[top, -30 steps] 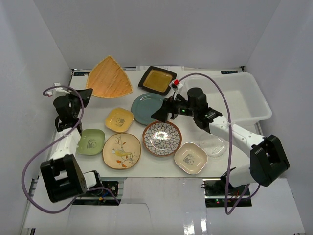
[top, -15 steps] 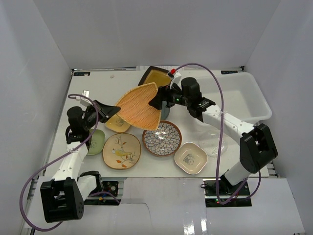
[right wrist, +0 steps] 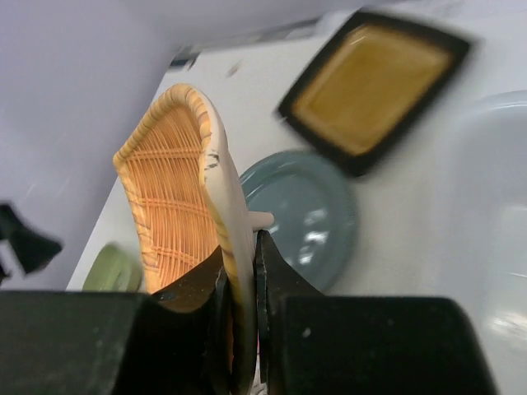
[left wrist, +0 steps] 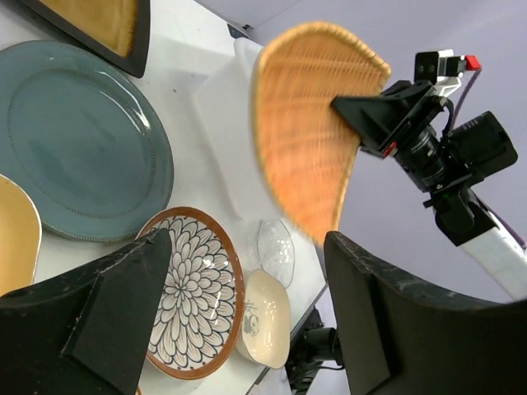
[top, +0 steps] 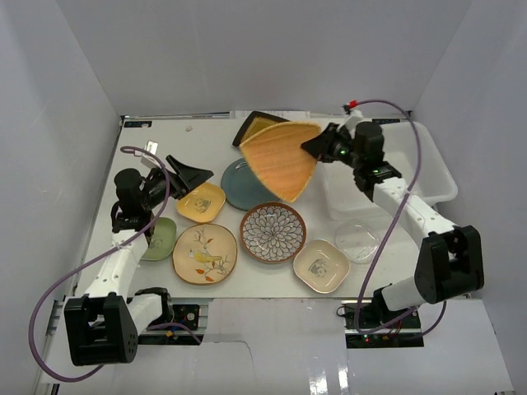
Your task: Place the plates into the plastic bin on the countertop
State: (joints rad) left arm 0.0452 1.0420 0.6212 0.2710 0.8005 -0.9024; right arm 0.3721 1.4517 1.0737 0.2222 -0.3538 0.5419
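My right gripper carries the orange plate [top: 281, 160] to the right in the top view next, then lowers inside the plastic bin to release it, as it still hangs outside.
My right gripper [top: 314, 149] [right wrist: 240, 251] is shut on the rim of an orange woven-look triangular plate [top: 281, 160] [right wrist: 169, 193]. It holds the plate tilted in the air, just left of the translucent plastic bin [top: 431, 186]. My left gripper [top: 194, 176] [left wrist: 247, 245] hangs open and empty above the yellow plate [top: 202, 202]. The other plates lie on the white countertop [top: 165, 148]: dark square [top: 252, 123], teal [top: 241, 186], green [top: 158, 239], bird-painted [top: 204, 253], flower-patterned [top: 272, 232], panda-printed [top: 321, 265] and clear glass [top: 358, 241].
White walls close in the table at the left, back and right. The right arm's purple cable [top: 387, 105] arcs over the bin. Both arm bases [top: 103, 325] stand at the near edge.
The orange plate passed from my left gripper to my right. The left gripper moved right and opened. The right gripper shut on the plate and carried it right toward the bin.
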